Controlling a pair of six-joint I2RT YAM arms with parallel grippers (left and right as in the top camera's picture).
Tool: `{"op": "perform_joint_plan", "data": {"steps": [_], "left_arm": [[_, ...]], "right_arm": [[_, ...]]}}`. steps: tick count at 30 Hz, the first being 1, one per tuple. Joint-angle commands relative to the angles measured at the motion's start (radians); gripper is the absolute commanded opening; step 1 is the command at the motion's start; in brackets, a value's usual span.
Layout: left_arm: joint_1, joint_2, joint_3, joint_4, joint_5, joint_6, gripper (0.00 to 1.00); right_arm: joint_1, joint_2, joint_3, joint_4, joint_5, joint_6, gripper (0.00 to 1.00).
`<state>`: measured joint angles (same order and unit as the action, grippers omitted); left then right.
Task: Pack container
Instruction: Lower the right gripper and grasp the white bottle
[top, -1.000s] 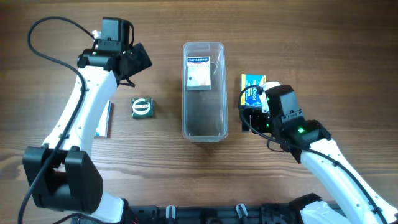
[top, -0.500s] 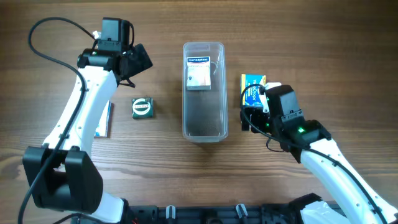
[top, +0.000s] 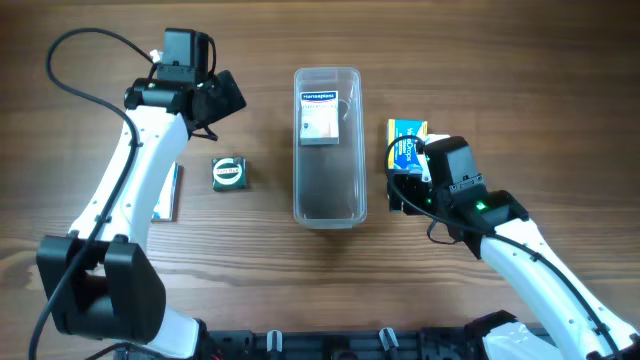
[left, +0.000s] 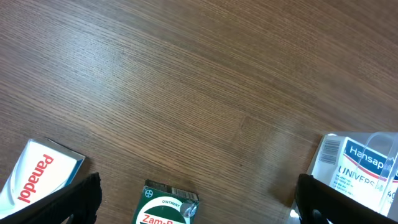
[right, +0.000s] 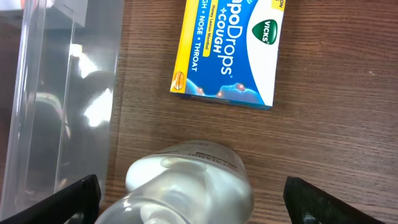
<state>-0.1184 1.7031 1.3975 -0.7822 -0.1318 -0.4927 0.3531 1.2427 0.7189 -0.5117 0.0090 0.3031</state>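
Observation:
My open fingers are on both sides of the bottle. My right gripper needs to go up a little next and close around it.
The container is a clear long tub at the table's middle, and its wall shows in the right wrist view. A white Hansaplast box lies in its far end. My right gripper is open beside the tub's right wall. A clear round bottle sits between its fingers, with gaps on both sides. A blue-and-yellow Vicks box lies just beyond it. My left gripper is open and empty, hovering far left above the table.
A green Zam-Buk box lies left of the tub, also in the left wrist view. A white Panadol box lies partly under my left arm. The table is wood.
My right gripper has edged slightly to the left over the bottle. The left arm and the boxes have not moved.

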Motion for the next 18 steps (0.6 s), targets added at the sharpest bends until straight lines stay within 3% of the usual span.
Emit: {"op": "perform_joint_plan", "data": {"steps": [1,18], "left_arm": [[0.002,-0.020,0.008,-0.005,0.009,-0.014,1.00],[0.002,-0.020,0.008,-0.009,0.009,-0.013,1.00]], "right_arm": [[0.004,0.011,0.024,0.005,0.025,0.014,0.95],[0.004,0.011,0.023,0.013,0.024,0.011,0.90]]}}
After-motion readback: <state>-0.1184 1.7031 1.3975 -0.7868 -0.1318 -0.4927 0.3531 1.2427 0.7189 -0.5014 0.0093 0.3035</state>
